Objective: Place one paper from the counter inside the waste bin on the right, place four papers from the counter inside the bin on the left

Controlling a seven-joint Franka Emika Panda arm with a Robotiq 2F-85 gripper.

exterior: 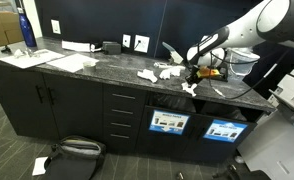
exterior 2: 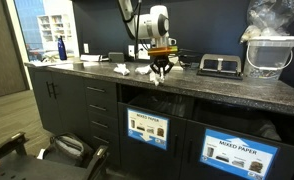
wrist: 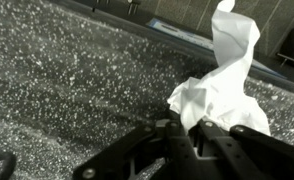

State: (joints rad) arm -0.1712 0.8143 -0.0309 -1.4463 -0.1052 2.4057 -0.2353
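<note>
The bin opening beside the drawers is below my gripper, so it needs to go past the counter's front edge next, then down to release the paper in the bin.
In the wrist view my gripper (wrist: 192,130) is shut on a crumpled white paper (wrist: 219,95), which sticks up ahead of the black fingers (wrist: 137,150) over the speckled counter (wrist: 57,80). In both exterior views the gripper (exterior: 193,70) (exterior 2: 159,64) hovers low over the counter's (exterior: 107,70) (exterior 2: 217,88) middle. More white papers lie beside it (exterior: 147,75) (exterior: 168,70) (exterior 2: 122,70). Two bin openings with labels sit under the counter, one (exterior: 169,122) (exterior 2: 147,128) below the gripper and one (exterior: 224,130) (exterior 2: 237,156) further along.
A blue bottle (exterior: 26,30) (exterior 2: 60,49) and flat white sheets (exterior: 32,57) stand at the counter's far end. A black device (exterior 2: 219,66) and a bagged container (exterior 2: 269,45) are on the other end. A dark bag (exterior: 69,152) lies on the floor.
</note>
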